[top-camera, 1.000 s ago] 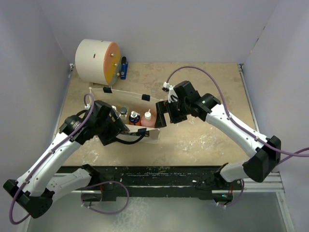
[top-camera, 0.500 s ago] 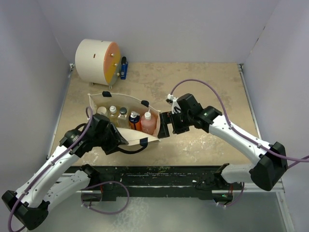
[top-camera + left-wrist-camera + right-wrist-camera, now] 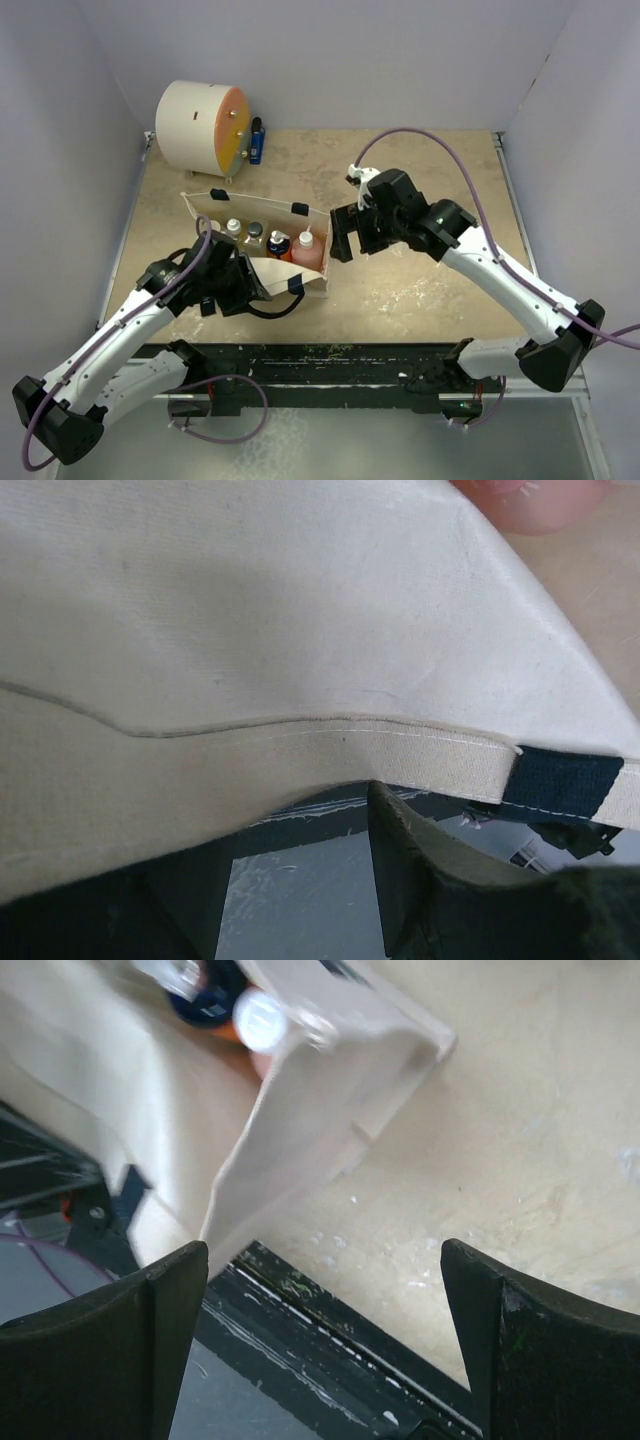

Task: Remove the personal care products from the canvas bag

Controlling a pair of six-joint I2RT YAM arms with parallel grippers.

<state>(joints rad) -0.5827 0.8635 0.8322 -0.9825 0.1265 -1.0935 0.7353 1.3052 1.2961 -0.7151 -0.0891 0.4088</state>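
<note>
My right gripper is to go to the left in the top view next, over the bag's rim and down around the pink bottle's white cap (image 3: 306, 239) (image 3: 260, 1021), because the pink bottle is nearest.
The cream canvas bag (image 3: 300, 284) stands open left of the table's middle. Inside it, in a row, are a pink white-capped bottle (image 3: 306, 246), an orange and dark-blue bottle (image 3: 278, 243) with a white pump top, a clear dark-capped bottle (image 3: 254, 236) and a small white-capped bottle (image 3: 232, 228). I see no olive jar. My left gripper (image 3: 252, 287) is at the bag's near wall. In the left wrist view its jaws (image 3: 290, 825) are apart, their tips at the bag's rim (image 3: 300, 742). My right gripper (image 3: 343, 234) is open and empty beside the bag's right end (image 3: 330, 1090).
A big white drum with an orange face (image 3: 200, 125) and a small blue item (image 3: 257, 142) stand at the back left. The table's front edge with a black rail (image 3: 330, 352) runs just in front of the bag's near wall. Walls close in on three sides.
The bag's near wall swung out toward the front edge, opening the bag wide, then came partly back. My right gripper dipped toward the bag's end, then lifted back a little.
</note>
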